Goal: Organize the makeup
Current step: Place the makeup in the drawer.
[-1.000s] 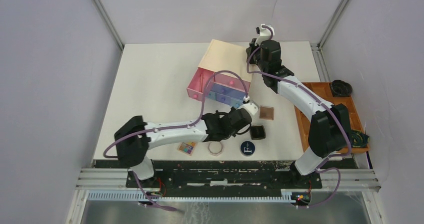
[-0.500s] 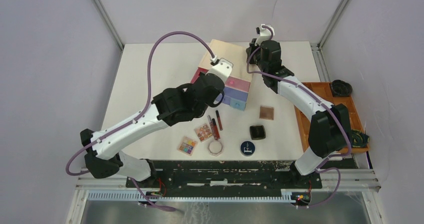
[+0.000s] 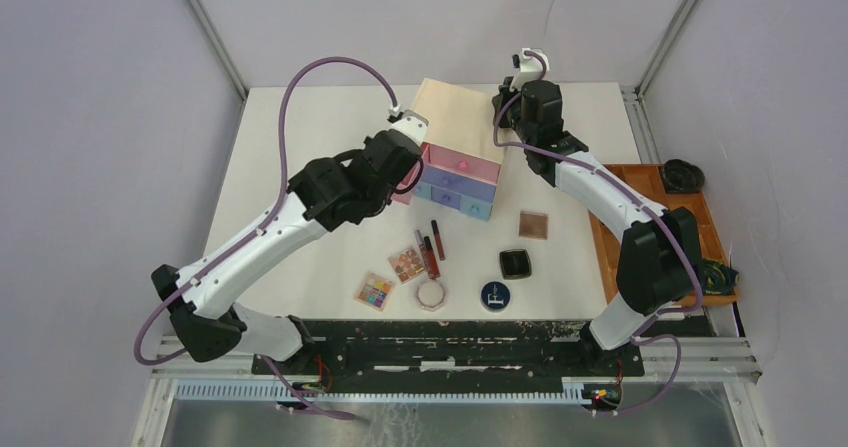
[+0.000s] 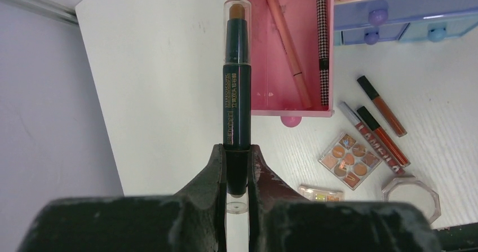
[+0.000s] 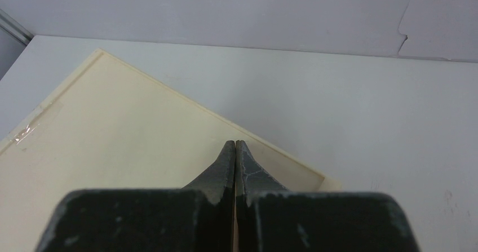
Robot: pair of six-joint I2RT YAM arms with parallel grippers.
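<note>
I should move my left gripper outward over the pink drawer next, lower the makeup stick there and release it, since the drawer's bottom is bare beside the peach pencil.
My left gripper is shut on the lower end of a dark green makeup stick with a clear cap. The stick hangs just left of the pulled-out pink drawer, which holds a peach pencil and a checked pencil. On the table lie red tubes, two eyeshadow palettes, an octagonal jar, a round blue compact, a black compact and a brown compact. My right gripper is shut and empty above the beige box.
The beige box with purple and blue drawers stands at the table's back centre. An orange-brown tray with dark coiled items sits at the right edge. Grey walls enclose the table.
My left arm has swung from low over the tubes near the front up to the pink drawer, carrying the stick. The right arm has not moved.
</note>
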